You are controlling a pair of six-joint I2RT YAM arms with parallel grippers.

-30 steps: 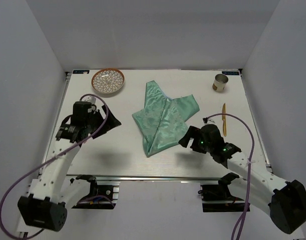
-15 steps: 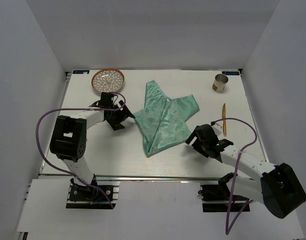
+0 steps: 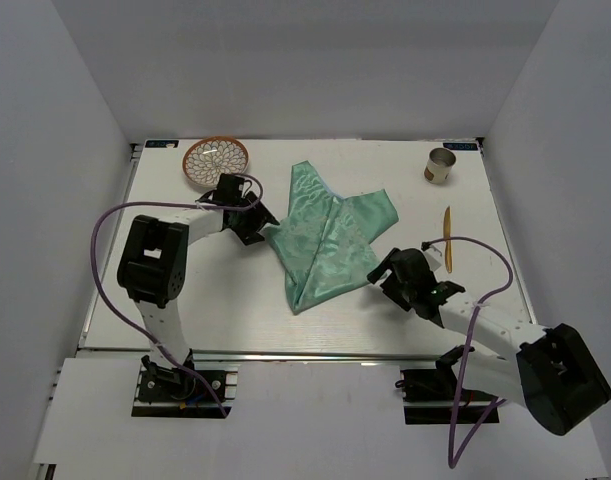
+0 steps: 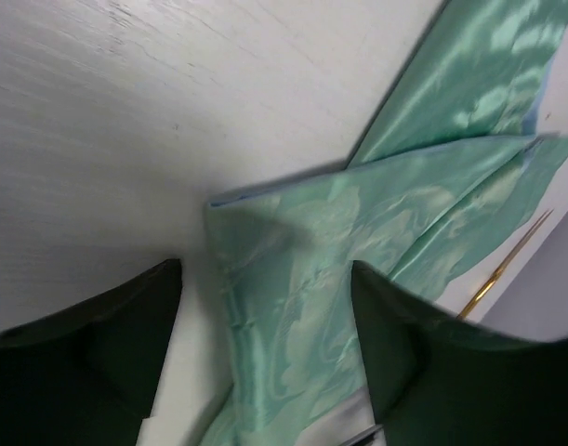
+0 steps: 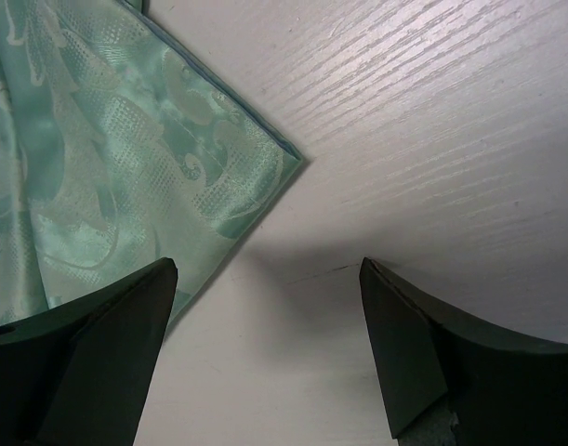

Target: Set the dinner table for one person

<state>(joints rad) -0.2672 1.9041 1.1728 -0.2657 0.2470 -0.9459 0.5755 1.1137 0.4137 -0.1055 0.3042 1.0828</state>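
Observation:
Next, the right gripper shifts to the left in the top view and down onto the cloth's pointed corner point(image 5: 285, 167), since its open fingers span mostly bare table.
A crumpled shiny green cloth point(image 3: 325, 240) lies in the middle of the white dinner table point(image 3: 235, 300). My left gripper point(image 3: 257, 222) is open at the cloth's left corner. In the left wrist view the cloth point(image 4: 339, 251) lies between its dark fingers point(image 4: 107, 344), and the gripper point(image 4: 265, 316) stands low over the fold. My right gripper point(image 3: 385, 272) is open just right of the cloth's lower right corner. In the right wrist view the gripper point(image 5: 270, 316) spans bare table, with the cloth corner point(image 5: 125, 158) just ahead to the left.
A patterned orange-rimmed bowl point(image 3: 216, 160) sits at the back left. A metal cup point(image 3: 440, 165) stands at the back right. A thin gold utensil point(image 3: 447, 238) lies near the right edge and also shows in the left wrist view point(image 4: 507, 265).
My left arm has swung from the table's left side over to the cloth's left corner. My right gripper has edged down and slightly toward the cloth's lower right corner. The cloth has not moved.

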